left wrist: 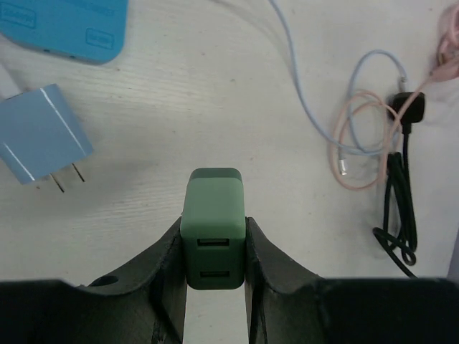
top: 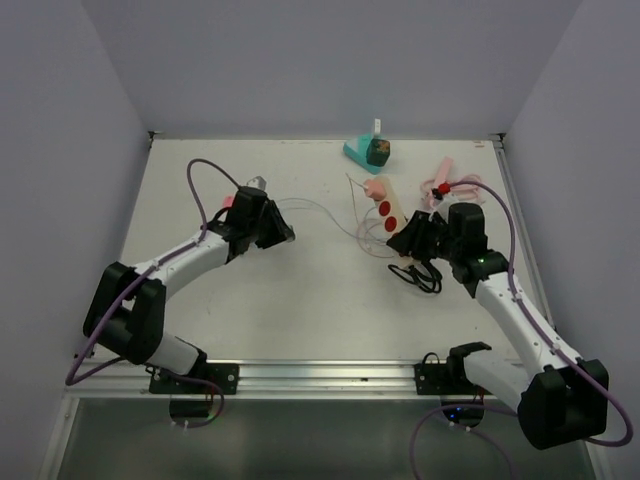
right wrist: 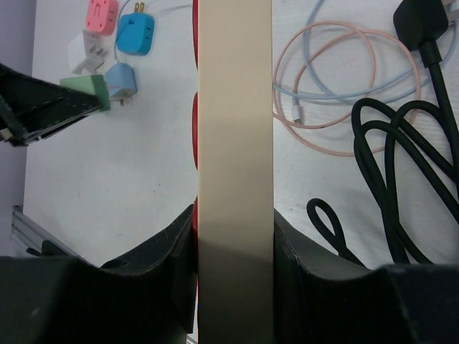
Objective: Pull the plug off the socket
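Observation:
My left gripper lowers to the bare tabletop (left wrist: 143,125) beside the light-blue plug and releases the green plug (left wrist: 212,226) next, since the green one is already clear of the socket strip.
My left gripper (left wrist: 212,247) is shut on a green plug (left wrist: 212,226), a square USB charger with two ports facing the camera, held just above the table. My right gripper (right wrist: 235,247) is shut on the beige socket strip (right wrist: 235,136), which has red outlets on its left face. In the top view the strip (top: 388,207) lies right of centre with the right gripper (top: 412,240) at its near end. The left gripper (top: 274,232) is well to its left. The green plug (right wrist: 90,91) is apart from the strip.
Loose plugs lie near the left gripper: light-blue (left wrist: 39,136), blue (right wrist: 136,32), pink (right wrist: 102,14) and white (right wrist: 84,54). Pink and blue thin cables (left wrist: 362,129) lie left of the strip, and a black cord (right wrist: 401,165) lies by its near end. A teal block (top: 365,151) stands at the back.

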Available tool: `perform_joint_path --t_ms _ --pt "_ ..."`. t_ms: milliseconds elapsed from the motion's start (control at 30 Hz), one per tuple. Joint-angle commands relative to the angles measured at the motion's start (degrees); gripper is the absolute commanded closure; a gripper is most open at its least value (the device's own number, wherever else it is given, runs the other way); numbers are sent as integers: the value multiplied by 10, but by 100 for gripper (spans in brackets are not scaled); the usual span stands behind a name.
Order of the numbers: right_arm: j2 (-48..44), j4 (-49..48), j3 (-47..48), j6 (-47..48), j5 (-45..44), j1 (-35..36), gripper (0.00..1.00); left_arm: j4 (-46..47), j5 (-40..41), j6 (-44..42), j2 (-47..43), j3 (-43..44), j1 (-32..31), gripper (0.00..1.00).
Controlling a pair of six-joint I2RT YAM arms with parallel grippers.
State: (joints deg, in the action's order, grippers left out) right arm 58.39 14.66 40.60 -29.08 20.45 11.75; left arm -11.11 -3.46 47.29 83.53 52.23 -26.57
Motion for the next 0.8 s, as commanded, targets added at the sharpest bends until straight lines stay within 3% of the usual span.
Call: perform_joint_path --t_ms 0,267,433,533,633,767 --pt "-23 -33 26 22 39 13 100 75 -2 -29 36 -21 22 91" --pt "-15 -18 31 42 28 52 100 138 -27 -27 138 -6 57 77" --pt "-10 -16 32 47 11 78 100 145 -38 -19 146 -5 72 66" --pt "-4 -16 33 50 9 88 100 148 -40 -15 125 -12 74 38" --pt "0 -20 34 52 3 98 100 134 -37 -8 96 -14 75 19" --pt "5 -18 38 56 -8 103 100 112 -36 10 34 -13 76 0"
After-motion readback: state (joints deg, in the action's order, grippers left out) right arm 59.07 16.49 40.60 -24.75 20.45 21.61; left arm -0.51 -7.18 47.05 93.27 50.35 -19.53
